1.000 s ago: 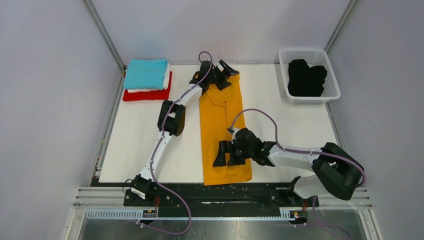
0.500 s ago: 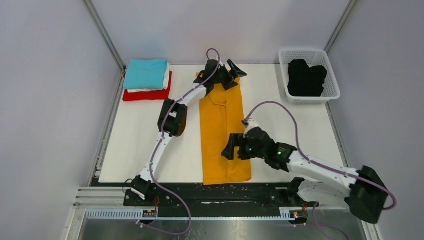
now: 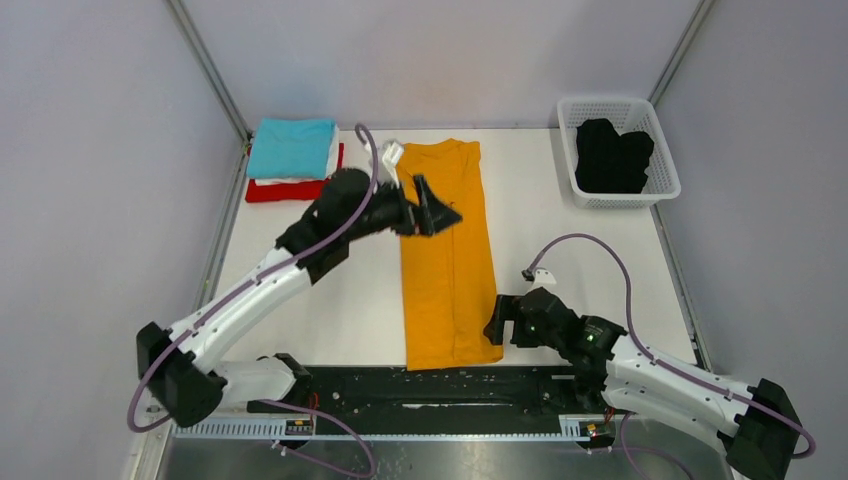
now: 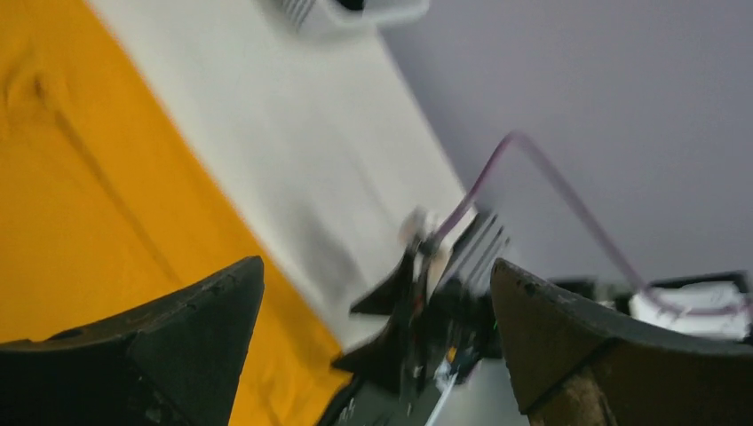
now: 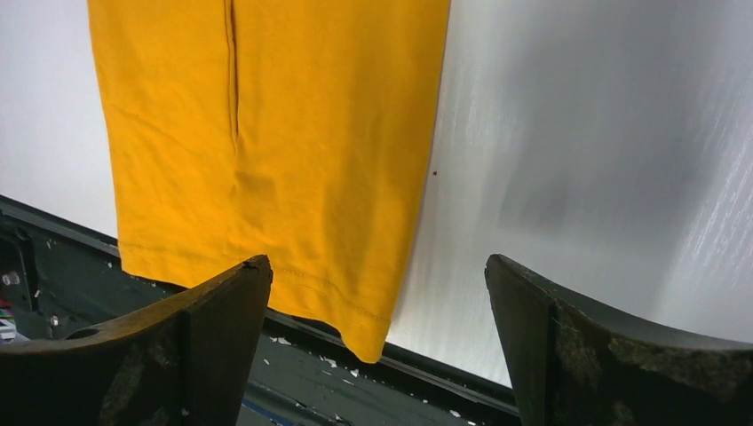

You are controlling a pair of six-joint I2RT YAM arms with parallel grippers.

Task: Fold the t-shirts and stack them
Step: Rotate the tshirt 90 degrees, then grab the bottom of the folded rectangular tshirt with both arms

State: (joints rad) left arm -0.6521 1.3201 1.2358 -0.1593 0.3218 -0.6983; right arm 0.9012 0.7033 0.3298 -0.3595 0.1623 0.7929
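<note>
My right gripper's fingers are open above the t-shirt hem's overhanging corner (image 3: pixel 498 360) (image 5: pixel 368 339), which lies back toward the black bar. My right gripper will move down and back onto that corner next.
An orange-yellow t-shirt (image 3: pixel 447 250) lies folded into a long strip down the middle of the white table (image 3: pixel 300 300). It also shows in the left wrist view (image 4: pixel 80 204) and the right wrist view (image 5: pixel 266 133). My left gripper (image 3: pixel 432 212) is open and empty above the strip's upper left part. My right gripper (image 3: pixel 503 325) is open and empty beside the strip's lower right corner (image 5: pixel 368 346), which hangs over the table's front edge. A stack of folded teal (image 3: pixel 291 147), white and red (image 3: pixel 290 190) t-shirts sits at the back left. A black t-shirt (image 3: pixel 612 155) lies in the basket.
A white mesh basket (image 3: pixel 664 160) stands at the back right. The black rail (image 3: pixel 450 385) runs along the table's front edge. Grey walls enclose the table on three sides.
My left arm has pulled back from the shirt's collar toward the middle of the strip. My right arm has moved off the shirt's lower part to its lower right corner. The shirt lies flat.
</note>
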